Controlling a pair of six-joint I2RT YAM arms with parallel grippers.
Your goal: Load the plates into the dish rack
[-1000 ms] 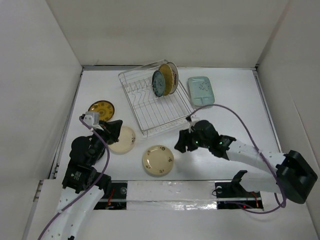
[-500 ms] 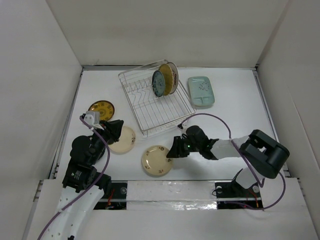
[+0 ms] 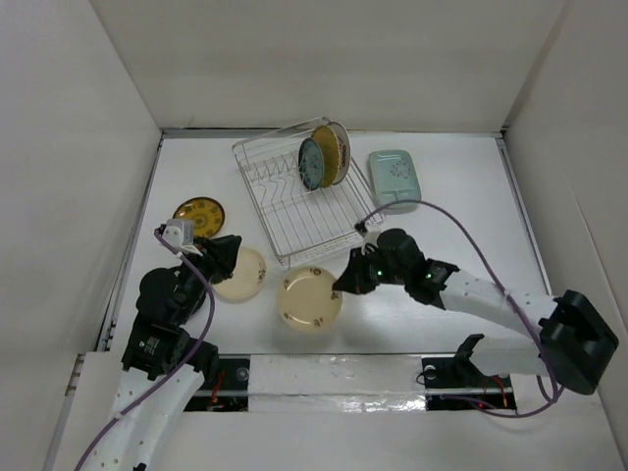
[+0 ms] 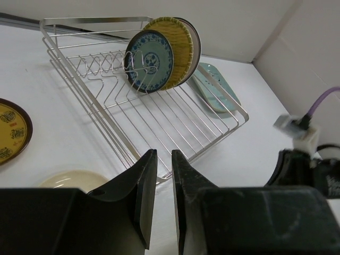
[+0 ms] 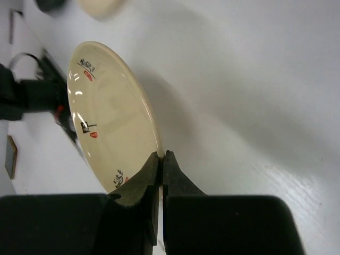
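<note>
The wire slots stand empty (image 3: 293, 180) beside the dark teal plate. The right gripper rises outward over the rack next, then lowers the cream plate upright there.
My right gripper (image 3: 344, 284) is shut on the right rim of a cream plate with red and black print (image 3: 308, 300), which is tilted with its gripped edge off the table. The right wrist view shows the jaws (image 5: 161, 155) pinching that plate's (image 5: 109, 111) rim. The silver wire dish rack (image 3: 294, 221) holds a dark teal plate (image 3: 311, 163) and a tan plate (image 3: 332, 153) upright at its far end. My left gripper (image 3: 224, 251) hovers over a plain cream plate (image 3: 245, 276), jaws slightly parted and holding nothing.
A brown-and-yellow plate (image 3: 199, 213) lies left of the rack. A pale green rectangular plate (image 3: 395, 179) lies right of it. White walls enclose the table on three sides. The right arm's purple cable (image 3: 461, 231) arcs over the table.
The right gripper reached the printed cream plate, shut on its rim and tipped it up, shifting it slightly toward the rack. The left arm stayed in place.
</note>
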